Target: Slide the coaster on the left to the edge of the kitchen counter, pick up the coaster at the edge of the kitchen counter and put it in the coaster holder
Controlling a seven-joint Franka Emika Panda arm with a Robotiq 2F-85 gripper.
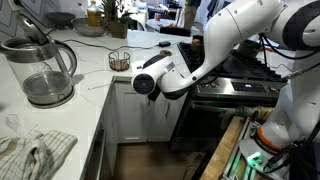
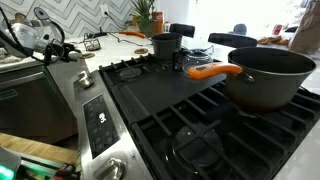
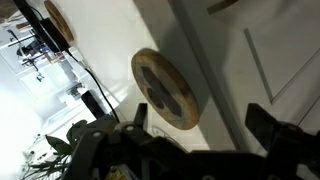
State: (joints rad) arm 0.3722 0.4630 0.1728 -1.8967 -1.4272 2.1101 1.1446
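Note:
Next, my gripper moves outward until its fingers straddle the near coaster's rim [image 3: 190, 113]. That rim lies outward of the gripper and reaches the counter's squared edge.
In the wrist view a round dark-brown coaster [image 3: 165, 90] lies flat on the white kitchen counter [image 3: 110, 50], close to its squared edge. A second, similar coaster [image 3: 58, 22] lies farther back. My gripper [image 3: 198, 125] is open and empty. One finger is by the near coaster's rim, the other is out over the cabinet front. In an exterior view the gripper [image 1: 145, 83] hangs at the counter's edge [image 1: 100, 95], a little in front of the dark wire coaster holder [image 1: 119, 60]. A coaster shows there, just behind the gripper.
A glass kettle [image 1: 45, 70] stands on the counter and a crumpled cloth [image 1: 35, 150] lies near the front. White panelled cabinets [image 3: 285, 60] are below the edge. The black stove [image 2: 180, 100] holds a large pot [image 2: 270, 75] and an orange-handled pan [image 2: 210, 71].

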